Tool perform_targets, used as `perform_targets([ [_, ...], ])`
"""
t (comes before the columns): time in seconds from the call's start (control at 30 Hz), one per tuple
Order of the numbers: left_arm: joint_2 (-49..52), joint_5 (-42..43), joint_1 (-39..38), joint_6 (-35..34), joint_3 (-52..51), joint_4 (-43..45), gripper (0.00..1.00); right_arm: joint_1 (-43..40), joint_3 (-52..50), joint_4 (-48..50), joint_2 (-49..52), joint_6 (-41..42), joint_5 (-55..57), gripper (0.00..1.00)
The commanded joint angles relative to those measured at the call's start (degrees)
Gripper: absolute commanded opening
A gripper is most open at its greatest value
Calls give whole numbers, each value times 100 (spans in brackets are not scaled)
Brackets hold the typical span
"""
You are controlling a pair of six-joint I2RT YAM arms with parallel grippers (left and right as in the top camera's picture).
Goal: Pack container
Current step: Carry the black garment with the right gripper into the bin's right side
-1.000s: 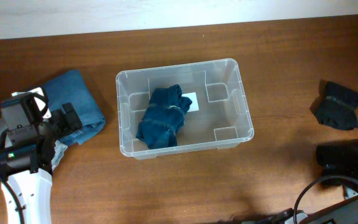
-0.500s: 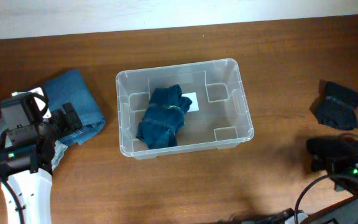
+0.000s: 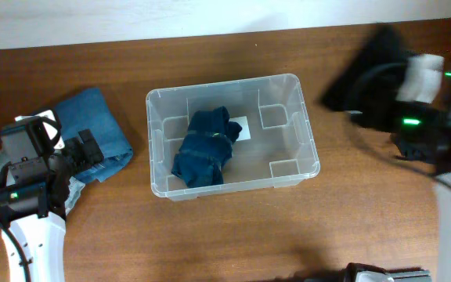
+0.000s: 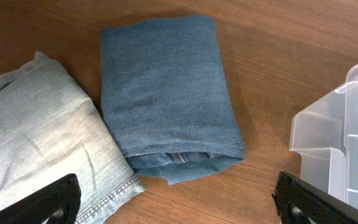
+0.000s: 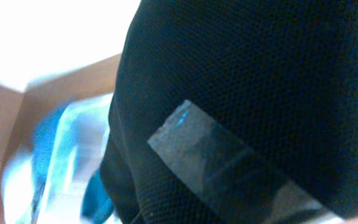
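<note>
I will move my right gripper to the left in the overhead view next. Then I should lower the black garment into the container (image 3: 308, 168) beside the dark blue garment (image 3: 206, 149).
The clear container (image 3: 308, 168) stands mid-table with a crumpled dark blue garment (image 3: 206, 149) inside. My right gripper (image 3: 382, 94) hovers, blurred, just right of the container's far right corner. It is shut on a black mesh garment (image 3: 370, 63) that fills the right wrist view (image 5: 260, 81) and hides the fingers. My left gripper (image 4: 179, 208) is open and holds nothing, low over the wood beside folded blue jeans (image 4: 166, 93). The container's corner (image 4: 347, 143) shows at its right.
Pale folded jeans (image 4: 42, 137) lie against the blue jeans (image 3: 92, 117) at the table's left. Another black garment (image 3: 415, 147) lies on the table at the right, partly under my right arm. A white wall borders the far edge.
The right gripper shut on the black garment at the front right and swung it up and back toward the container's far right corner. The left arm has not moved.
</note>
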Motion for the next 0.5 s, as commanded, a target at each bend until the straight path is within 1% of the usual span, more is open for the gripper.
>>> perform_targets([
  [0.0, 7, -20, 20, -48, 105, 15, 99, 1467, 59, 17, 289, -109, 833, 4],
  [0.07, 7, -20, 20, -48, 105, 15, 99, 2238, 57, 4, 684, -111, 1145, 4],
  [0.1, 7, -20, 20, -48, 105, 15, 99, 2747, 57, -24, 1113, -111, 1325, 4],
  [0.17, 7, -20, 20, -48, 105, 15, 99, 3191, 57, -15, 1814, -2, 1541, 4],
  [0.33, 7, -20, 20, -48, 105, 15, 99, 3305, 57, -2, 2830, 37, 1681, 4],
  [0.47, 7, -20, 20, -48, 105, 17, 99, 3300, 57, 42, 3163, 37, 1945, 4],
])
